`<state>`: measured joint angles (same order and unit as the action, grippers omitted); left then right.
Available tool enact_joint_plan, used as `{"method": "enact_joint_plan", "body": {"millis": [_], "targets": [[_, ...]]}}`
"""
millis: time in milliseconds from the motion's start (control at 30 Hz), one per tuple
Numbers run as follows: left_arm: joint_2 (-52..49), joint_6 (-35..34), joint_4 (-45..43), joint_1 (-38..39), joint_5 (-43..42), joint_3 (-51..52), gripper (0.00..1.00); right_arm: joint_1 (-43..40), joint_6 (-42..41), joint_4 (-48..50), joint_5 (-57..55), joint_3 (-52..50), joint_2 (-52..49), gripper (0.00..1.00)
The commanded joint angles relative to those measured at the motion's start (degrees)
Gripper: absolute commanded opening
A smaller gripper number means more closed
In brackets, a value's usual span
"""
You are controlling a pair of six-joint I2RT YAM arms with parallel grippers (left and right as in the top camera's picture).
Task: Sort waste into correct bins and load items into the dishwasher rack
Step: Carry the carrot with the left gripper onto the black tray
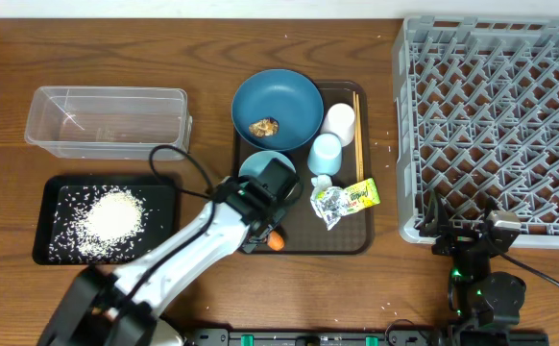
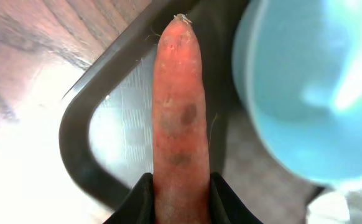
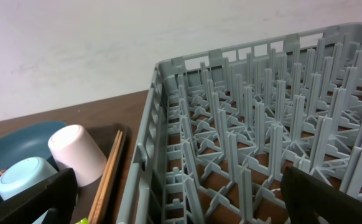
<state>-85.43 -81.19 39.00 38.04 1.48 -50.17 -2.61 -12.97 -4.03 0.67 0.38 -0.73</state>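
Note:
I should lift my left gripper to the left in the overhead view next, over to the white rice (image 1: pixel 111 217), and let go of the carrot there, because both are food.
My left gripper (image 1: pixel 272 231) is shut on the orange carrot (image 2: pixel 180 118), whose tip (image 1: pixel 277 242) shows over the front left corner of the brown serving tray (image 1: pixel 356 238). The small light blue bowl (image 1: pixel 257 164) sits just behind it and also shows in the left wrist view (image 2: pixel 305 93). The dark blue dish (image 1: pixel 289 96) holds the brown food lump (image 1: pixel 264 126). The whitish cup (image 1: pixel 340 122), light blue cup (image 1: pixel 325 154), chopsticks (image 1: pixel 357 130) and wrapper (image 1: pixel 345 202) lie on the tray. My right gripper (image 1: pixel 472 242) is open and empty at the grey rack's (image 1: pixel 496 125) front left corner.
The clear tub (image 1: pixel 107 120) stands empty at the back left. The black tray (image 1: pixel 49 235) in front of it holds white rice (image 1: pixel 107 219). The right wrist view shows the rack wall (image 3: pixel 162 124), whitish cup (image 3: pixel 78 152) and chopsticks (image 3: pixel 109 180).

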Motion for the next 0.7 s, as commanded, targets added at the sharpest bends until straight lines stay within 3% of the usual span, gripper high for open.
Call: {"method": "enact_joint_plan", "body": {"millis": [0,167,300,667], "targets": [[3.7,0.5,1.3,0.1,0.3,0.2,0.19,-0.9,0.2,-0.2,0.4,-0.1,0.1,0.99],[9.5,0.6,4.5,-1.2,3.7,0.2,0.19,-0.9,0.2,-0.2,0.4,-0.1,0.1,0.99],[14.8,1.8,8.3,-6.6,6.8,0.2,0.19,-0.9,0.2,-0.2,0.4,-0.1,0.1,0.99],[20.7,19.7,7.4,-39.6,7.1,0.2,0.19,-0.9,0.2,-0.2,0.4,-0.1,0.1,0.99]]}}
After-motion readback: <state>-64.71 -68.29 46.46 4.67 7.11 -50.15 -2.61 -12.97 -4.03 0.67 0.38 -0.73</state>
